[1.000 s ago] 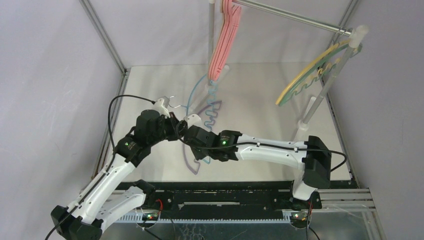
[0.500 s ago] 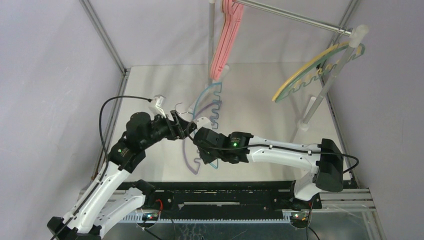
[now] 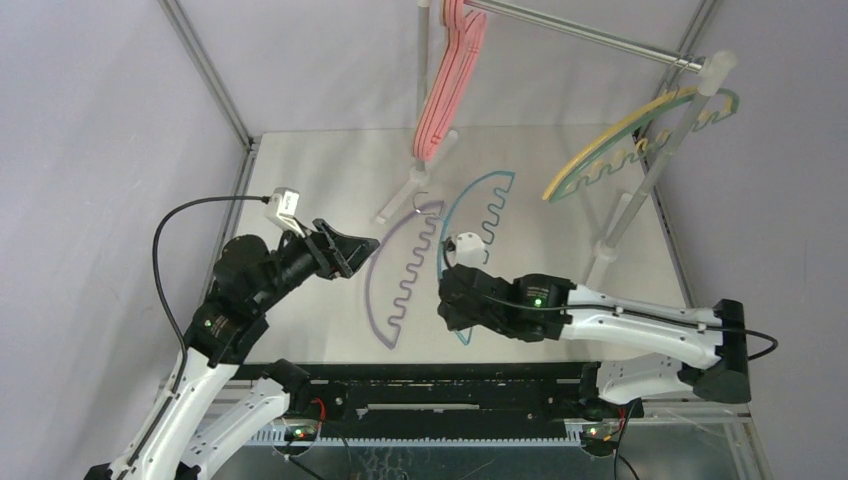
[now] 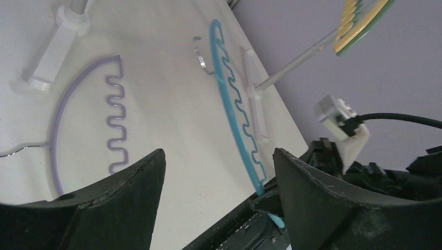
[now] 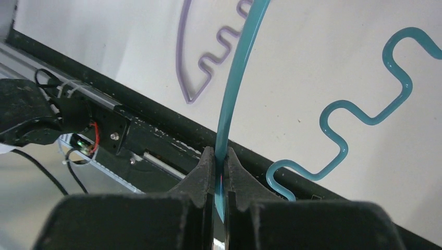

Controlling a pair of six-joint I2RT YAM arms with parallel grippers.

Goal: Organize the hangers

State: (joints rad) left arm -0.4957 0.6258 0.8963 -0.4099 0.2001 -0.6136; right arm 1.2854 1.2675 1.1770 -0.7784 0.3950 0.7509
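My right gripper holds the blue hanger (image 3: 478,212) and will next move up and outward, hook it on the grey bar and let it go, because a bare part of the bar shows there beside the pink hangers.
My right gripper (image 3: 462,330) (image 5: 220,153) is shut on the lower end of the blue hanger's (image 3: 478,212) (image 5: 233,94) (image 4: 228,104) arc, and the hanger stretches away from it over the table. A purple hanger (image 3: 372,280) (image 4: 63,104) lies flat to its left, apart from it. My left gripper (image 3: 352,250) (image 4: 218,153) hovers open and empty left of the purple hanger. Pink hangers (image 3: 445,90) hang from the grey rail (image 3: 580,30) at the back. A yellow hanger (image 3: 610,135) and a green hanger (image 3: 590,180) hang at the rail's right end.
The rail stands on white poles with feet on the table, one at the back centre (image 3: 405,195) and one at the right (image 3: 640,190). A black rail (image 3: 450,385) runs along the near table edge. Purple walls close in the sides.
My left gripper has opened, let go of the blue hanger and drawn back to the left. My right gripper has carried the blue hanger to the right, off the purple one.
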